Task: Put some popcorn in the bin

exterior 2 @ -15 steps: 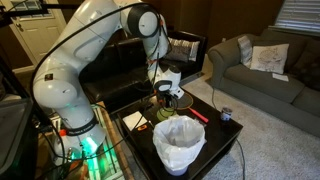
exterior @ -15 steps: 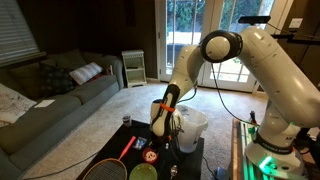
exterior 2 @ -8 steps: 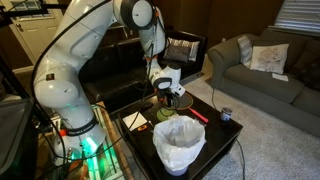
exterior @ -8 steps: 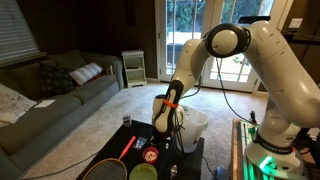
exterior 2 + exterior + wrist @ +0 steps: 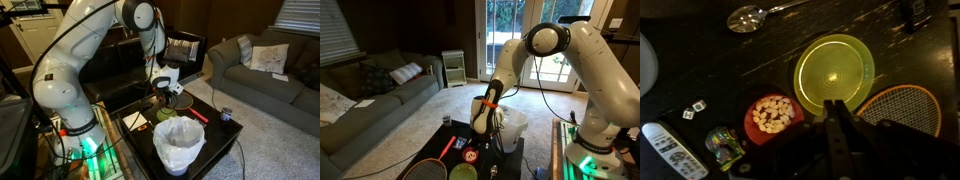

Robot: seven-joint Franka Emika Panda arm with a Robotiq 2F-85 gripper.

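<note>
The gripper goes sideways across the table next, over the bin's open top point(image 5: 181, 128), and releases there, because the bin stands beside it, its top open upward.
The popcorn lies in a small red bowl point(image 5: 770, 117) on the dark table in the wrist view. My gripper point(image 5: 833, 108) is shut with nothing seen between its fingers; it hangs above the table, over the near edge of the low green bowl point(image 5: 835, 72) and right of the popcorn. The bin is the tall white translucent bucket, seen in both exterior views point(image 5: 180, 143) point(image 5: 513, 124). In these views my gripper point(image 5: 170, 96) point(image 5: 483, 128) is beside the bin, above the table.
A metal spoon point(image 5: 745, 17) lies beyond the green bowl. An orange racket point(image 5: 905, 105) lies right of the gripper. Dice point(image 5: 690, 110), a remote point(image 5: 670, 150) and a small colourful foil packet point(image 5: 725, 147) lie to the left. A sofa point(image 5: 375, 100) stands behind the table.
The arm's upper joints shifted a little a second ago. The gripper has stayed almost in place and shut.
</note>
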